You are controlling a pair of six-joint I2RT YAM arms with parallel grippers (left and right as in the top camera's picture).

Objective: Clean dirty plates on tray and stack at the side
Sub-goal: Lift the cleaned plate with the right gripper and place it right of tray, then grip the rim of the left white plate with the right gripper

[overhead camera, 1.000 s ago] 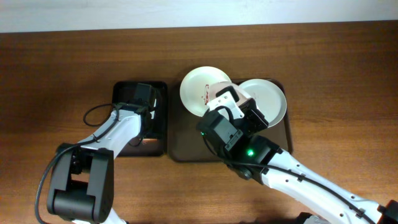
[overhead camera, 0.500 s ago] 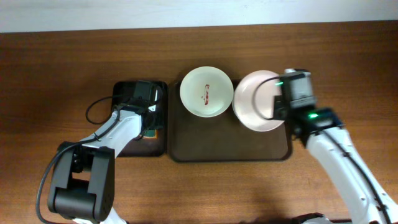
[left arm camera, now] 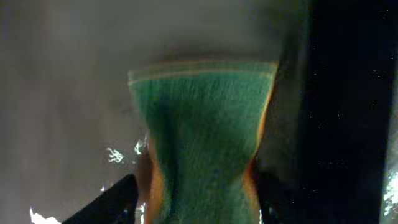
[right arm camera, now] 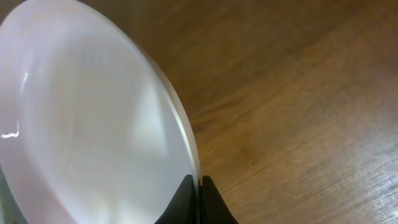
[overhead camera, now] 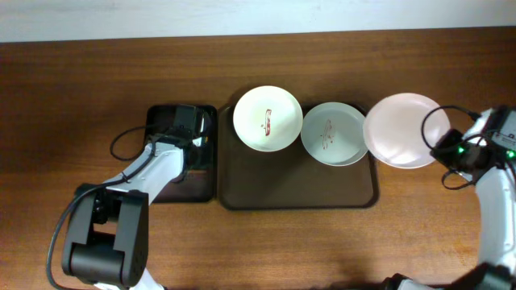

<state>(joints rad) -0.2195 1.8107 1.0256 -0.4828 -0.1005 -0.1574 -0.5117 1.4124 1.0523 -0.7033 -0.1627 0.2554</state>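
The spot on the bare wooden table beside the brown tray is open below my right gripper. It will lower the clean white plate (overhead camera: 399,129) onto that spot next and release the plate's rim.
A white plate (overhead camera: 268,118) with a red-brown streak and a pale mint plate (overhead camera: 334,133) with a faint streak lie on the dark brown tray (overhead camera: 298,185). My right gripper (overhead camera: 439,143) is shut on the rim of a clean white plate (overhead camera: 399,129), held over the table just right of the tray; in the right wrist view the fingers (right arm camera: 199,186) pinch the plate's edge (right arm camera: 93,118). My left gripper (overhead camera: 187,153) is over the black tray and shut on a green sponge (left arm camera: 202,124) with orange sides.
The narrow black tray (overhead camera: 165,193) lies left of the brown tray. A black cable (overhead camera: 121,145) loops beside the left arm. Bare wooden table (overhead camera: 419,217) lies right of and in front of the trays.
My right arm has swung to the right, carrying the white plate off the tray past its right edge. The mint plate that lay under it now shows. The left arm has stayed put.
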